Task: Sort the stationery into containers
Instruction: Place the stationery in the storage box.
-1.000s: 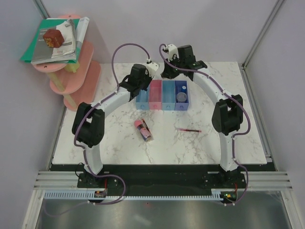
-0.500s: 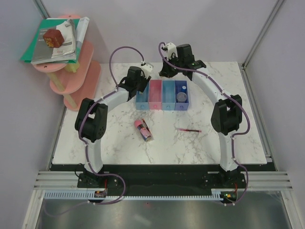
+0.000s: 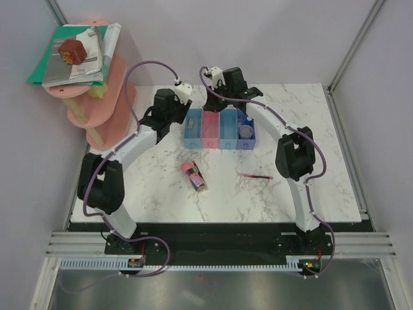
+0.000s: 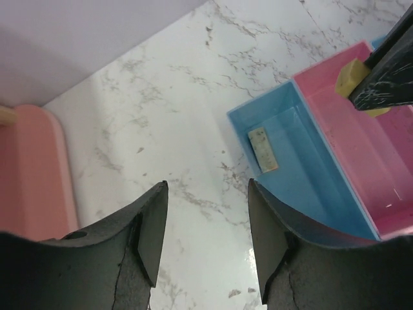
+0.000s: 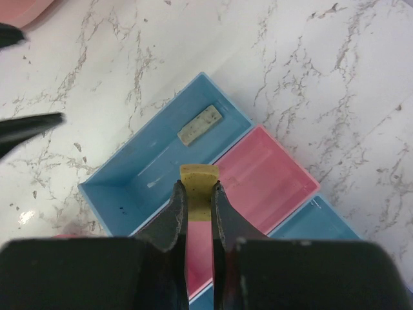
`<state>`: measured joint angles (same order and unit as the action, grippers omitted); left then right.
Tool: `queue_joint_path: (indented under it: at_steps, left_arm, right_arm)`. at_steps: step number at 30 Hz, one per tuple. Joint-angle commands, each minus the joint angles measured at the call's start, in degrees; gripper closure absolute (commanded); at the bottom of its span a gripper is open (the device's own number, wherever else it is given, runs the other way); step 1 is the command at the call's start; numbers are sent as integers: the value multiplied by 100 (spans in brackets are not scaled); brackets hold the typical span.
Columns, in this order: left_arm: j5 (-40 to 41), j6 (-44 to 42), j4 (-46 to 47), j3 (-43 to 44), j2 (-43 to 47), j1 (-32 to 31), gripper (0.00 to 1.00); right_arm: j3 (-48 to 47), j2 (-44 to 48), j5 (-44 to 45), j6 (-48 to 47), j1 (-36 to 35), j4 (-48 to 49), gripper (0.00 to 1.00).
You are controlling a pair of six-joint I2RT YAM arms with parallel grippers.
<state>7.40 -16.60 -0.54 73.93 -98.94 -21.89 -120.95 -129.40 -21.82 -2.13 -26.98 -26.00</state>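
My right gripper needs to leave the pink tray and lower over the light blue end tray, as a tan block (image 4: 263, 150) already lies there.
The containers are a row of four joined trays: light blue (image 3: 193, 133), pink (image 3: 210, 133), light blue (image 3: 228, 133) and darker blue (image 3: 246, 137). A tan block (image 4: 263, 150) lies flat in the leftmost blue tray (image 5: 139, 174). My left gripper (image 4: 206, 194) stands open and empty over bare marble just left of that tray. My right gripper (image 5: 199, 188) is shut on a yellowish block (image 5: 199, 175), hovering above the wall between the blue tray and the pink tray (image 5: 268, 184). A pink-capped tube (image 3: 194, 175) and a thin red pen (image 3: 256, 175) lie on the table. A grey cylinder (image 3: 245, 131) sits in the darker blue tray.
A tiered pink shelf (image 3: 106, 103) stands at the table's left rear, carrying stacked books (image 3: 74, 61) and a brown block (image 3: 72, 50). Grey walls close the back and sides. Both arms arch toward the trays, their grippers close together.
The left arm has drawn back to the left from above the leftmost tray. The right gripper has shifted left along the row with its block.
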Motion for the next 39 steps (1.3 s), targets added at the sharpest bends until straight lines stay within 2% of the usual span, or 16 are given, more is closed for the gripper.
queue_joint_path:
  at_steps: [1,7,13,15,16,19,28,33,37,39]
  left_arm:
    - [-88,8,-410,-536,936,44,42]
    - [-966,-343,-1202,-1362,1701,18,44]
    - [-1583,-836,-1449,-2092,2097,9,44]
    - [-1680,-958,-1563,-2155,2150,9,44]
    - [-1680,-994,-1581,-2190,2168,9,44]
    - [-1750,-1143,-1625,-2251,2203,18,44]
    - [-1531,-1144,-1564,-2366,2537,44,45]
    - [-944,-1003,-1555,-2497,2782,44,44]
    - [-758,-1074,-1616,-2629,3475,88,42]
    - [-757,-1012,-1739,-2621,3661,115,42]
  right_arm:
    - [-368,-190,82,38,-210,253,100]
    - [-509,-471,161,-33,-474,244,100]
    - [-650,-796,293,-138,-685,245,100]
    - [-641,-885,354,-156,-738,236,90]
    - [-623,-902,372,-200,-738,236,71]
    - [-544,-938,459,-261,-747,209,49]
    - [-149,-367,644,-481,-747,157,27]
    - [316,177,706,-587,-738,-80,26]
    - [1396,1300,460,-762,-791,-177,30]
    - [1862,1584,407,-806,-852,-439,31]
